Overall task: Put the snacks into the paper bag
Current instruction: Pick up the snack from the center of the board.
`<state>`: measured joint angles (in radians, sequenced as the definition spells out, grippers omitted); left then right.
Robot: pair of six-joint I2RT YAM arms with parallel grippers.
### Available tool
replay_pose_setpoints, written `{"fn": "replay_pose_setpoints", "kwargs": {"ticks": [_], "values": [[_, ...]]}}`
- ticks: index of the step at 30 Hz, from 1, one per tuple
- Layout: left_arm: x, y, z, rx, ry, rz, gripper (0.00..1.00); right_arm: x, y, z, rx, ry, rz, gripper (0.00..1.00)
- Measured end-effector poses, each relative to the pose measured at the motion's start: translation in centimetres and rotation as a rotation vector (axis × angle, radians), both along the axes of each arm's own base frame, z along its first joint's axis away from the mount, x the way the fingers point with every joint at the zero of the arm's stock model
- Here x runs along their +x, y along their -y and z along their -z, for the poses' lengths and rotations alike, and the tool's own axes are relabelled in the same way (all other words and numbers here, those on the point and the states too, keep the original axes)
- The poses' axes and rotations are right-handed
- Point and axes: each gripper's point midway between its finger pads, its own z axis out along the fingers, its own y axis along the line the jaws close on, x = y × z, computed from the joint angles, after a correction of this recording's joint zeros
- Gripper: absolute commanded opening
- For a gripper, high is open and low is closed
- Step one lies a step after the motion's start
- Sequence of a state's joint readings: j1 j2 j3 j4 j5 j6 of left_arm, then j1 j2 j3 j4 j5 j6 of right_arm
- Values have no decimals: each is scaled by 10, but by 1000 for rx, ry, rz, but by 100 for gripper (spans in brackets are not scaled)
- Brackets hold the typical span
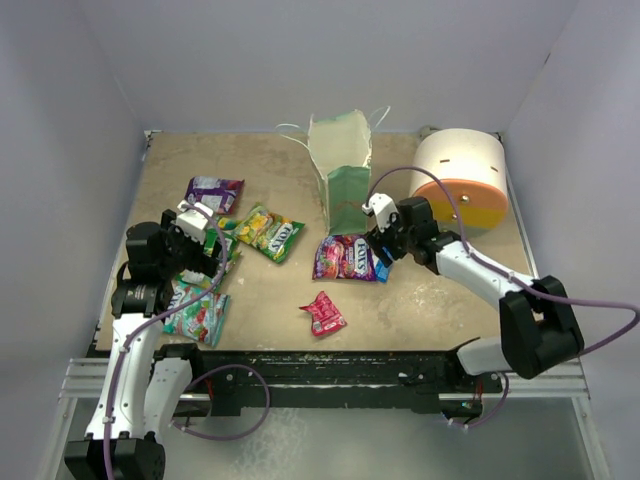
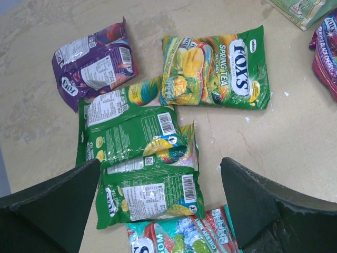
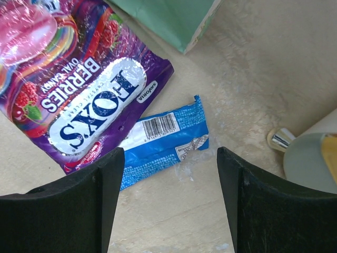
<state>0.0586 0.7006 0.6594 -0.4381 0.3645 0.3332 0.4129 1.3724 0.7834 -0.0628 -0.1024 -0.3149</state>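
Observation:
The robot's right gripper needs to go down next onto the blue packet's silvery edge [image 3: 188, 144] and close there, because that free edge lies clear of the magenta berries packet [image 3: 79, 84].
The pale green paper bag [image 1: 340, 180] stands upright at the back centre; its base shows in the right wrist view [image 3: 168, 21]. My right gripper [image 1: 381, 240] is open above a blue packet [image 3: 160, 142] that lies beside a magenta berries packet [image 3: 79, 84], also in the top view [image 1: 345, 258]. My left gripper [image 1: 200, 238] is open above two green packets [image 2: 142, 168]. A green-yellow packet [image 2: 216, 68], a purple packet [image 2: 95, 63] and a teal packet [image 2: 179, 234] lie around them. A red packet [image 1: 323, 313] lies alone near the front.
A white cylinder with an orange-yellow face [image 1: 460, 180] stands at the back right, close to my right arm. White walls [image 1: 60, 120] enclose the table on three sides. The teal packet [image 1: 198, 312] lies near the left front edge.

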Motion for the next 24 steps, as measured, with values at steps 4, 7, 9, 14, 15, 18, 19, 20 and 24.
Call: {"fn": "replay_pose_setpoints", "kwargs": {"ticks": [4, 7, 9, 14, 15, 18, 19, 20, 24], "values": [[0, 1, 0, -1, -1, 3, 99, -2, 2, 19, -28, -50, 6, 70], [0, 1, 1, -3, -1, 6, 99, -3, 5, 35, -52, -90, 12, 67], [0, 1, 1, -3, -1, 7, 99, -4, 7, 42, -69, -108, 19, 66], [0, 1, 0, -3, 0, 7, 99, -1, 6, 51, -75, -139, 36, 62], [-1, 1, 0, -4, 0, 8, 99, 0, 5, 51, -74, -140, 36, 60], [-1, 2, 0, -5, 0, 10, 99, 1, 5, 51, -74, -145, 39, 53], [-1, 2, 0, -5, 0, 11, 99, 1, 5, 52, -75, -147, 39, 50], [-1, 2, 0, -6, 0, 13, 99, 1, 5, 52, -75, -149, 40, 47], [-1, 3, 1, -8, -1, 16, 99, 2, 5, 51, -75, -150, 38, 36]]}}
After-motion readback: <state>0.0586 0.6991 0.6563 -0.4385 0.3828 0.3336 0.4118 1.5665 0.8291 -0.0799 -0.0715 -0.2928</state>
